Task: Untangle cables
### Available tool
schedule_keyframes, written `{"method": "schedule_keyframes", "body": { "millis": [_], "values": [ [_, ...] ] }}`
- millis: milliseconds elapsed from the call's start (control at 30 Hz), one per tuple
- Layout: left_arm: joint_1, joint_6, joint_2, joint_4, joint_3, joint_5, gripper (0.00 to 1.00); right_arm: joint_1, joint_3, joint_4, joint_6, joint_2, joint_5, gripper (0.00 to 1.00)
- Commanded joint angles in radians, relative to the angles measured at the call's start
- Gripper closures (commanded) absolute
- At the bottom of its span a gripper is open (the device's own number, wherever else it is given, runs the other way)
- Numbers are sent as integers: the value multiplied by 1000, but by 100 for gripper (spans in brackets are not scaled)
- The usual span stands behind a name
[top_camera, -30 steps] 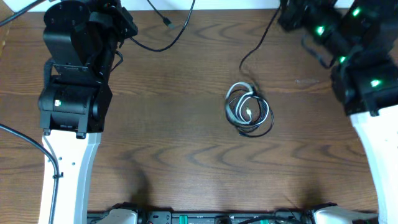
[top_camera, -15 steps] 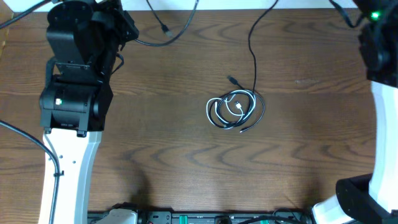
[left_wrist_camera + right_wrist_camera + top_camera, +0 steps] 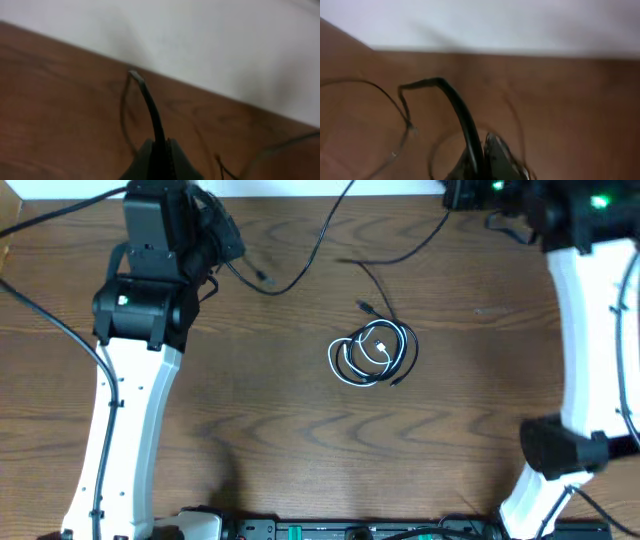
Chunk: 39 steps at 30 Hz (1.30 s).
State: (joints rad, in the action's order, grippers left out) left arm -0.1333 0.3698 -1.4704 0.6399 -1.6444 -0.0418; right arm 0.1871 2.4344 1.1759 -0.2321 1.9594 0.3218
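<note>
My left gripper lowers the black cable next toward the part of the bare wood table below that lies clear of the coil, and releases it there.
A coil of cables (image 3: 372, 352), one white loop and black loops, lies at the table's middle. A black strand (image 3: 372, 290) runs from the coil up toward my right gripper (image 3: 457, 196) at the far edge. In the right wrist view that gripper (image 3: 480, 152) is shut on a black cable (image 3: 451, 97) that arcs up and left. My left gripper (image 3: 222, 242) is at the far left. In its wrist view it (image 3: 160, 152) is shut on a black cable (image 3: 150, 102) that rises and bends back down. That cable (image 3: 300, 265) curves off the far edge.
The wooden table (image 3: 260, 430) ends at a white far edge (image 3: 280, 186). The left arm's white link (image 3: 120, 430) and the right arm's white link (image 3: 585, 330) stand along the two sides. The arm bases line the near edge.
Both arms have swung toward the far edge and inward. The coil slid left and a black strand has been drawn out of it toward the right gripper.
</note>
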Motion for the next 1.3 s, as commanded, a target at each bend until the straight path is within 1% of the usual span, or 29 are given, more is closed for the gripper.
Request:
{"method": "schedule_keyframes", "body": {
  "millis": [0, 267, 500, 633, 667, 733, 767, 800, 833, 867, 900, 933, 1033, 1100, 1167, 1267],
  "values": [
    [4, 8, -20, 34, -9, -22, 93, -2, 3, 51, 30, 48, 13, 99],
    [4, 8, -60, 126, -9, -22, 92, 21, 3, 143, 56, 168, 12, 99],
    [4, 8, -114, 193, -9, -14, 92, 37, 1, 161, 78, 211, 9, 99],
    [4, 5, -161, 204, -9, 48, 92, 37, 0, 163, 81, 212, 9, 99],
    [4, 5, -184, 201, -9, 96, 92, 37, 0, 163, 81, 212, 10, 99],
    [4, 5, -210, 191, -9, 143, 91, 39, 0, 164, 81, 212, 10, 99],
    [4, 5, -219, 186, -9, 158, 87, 39, -1, 164, 82, 212, 10, 99],
    [4, 5, -226, 182, -9, 171, 73, 40, -1, 164, 81, 212, 10, 99],
    [4, 5, -233, 179, -9, 188, 49, 44, -1, 164, 84, 212, 10, 99],
    [4, 5, -233, 173, -9, 200, 33, 49, -2, 164, 87, 212, 8, 99],
    [4, 5, -233, 166, -9, 211, 20, 53, -4, 163, 92, 212, 5, 99],
    [4, 4, -232, 160, -9, 213, 12, 58, -8, 159, 92, 212, -3, 99],
    [4, 5, -217, 140, -9, 206, 10, 72, -17, 148, 92, 214, -9, 99],
    [4, 3, -199, 140, -9, 154, 10, 73, -17, 144, 92, 214, -9, 99],
    [4, -30, -182, 131, -9, 45, 10, 73, -17, 143, 91, 214, -9, 99],
    [3, -113, -175, 101, -9, -197, 10, 73, -17, 143, 90, 216, -9, 99]
  ]
}}
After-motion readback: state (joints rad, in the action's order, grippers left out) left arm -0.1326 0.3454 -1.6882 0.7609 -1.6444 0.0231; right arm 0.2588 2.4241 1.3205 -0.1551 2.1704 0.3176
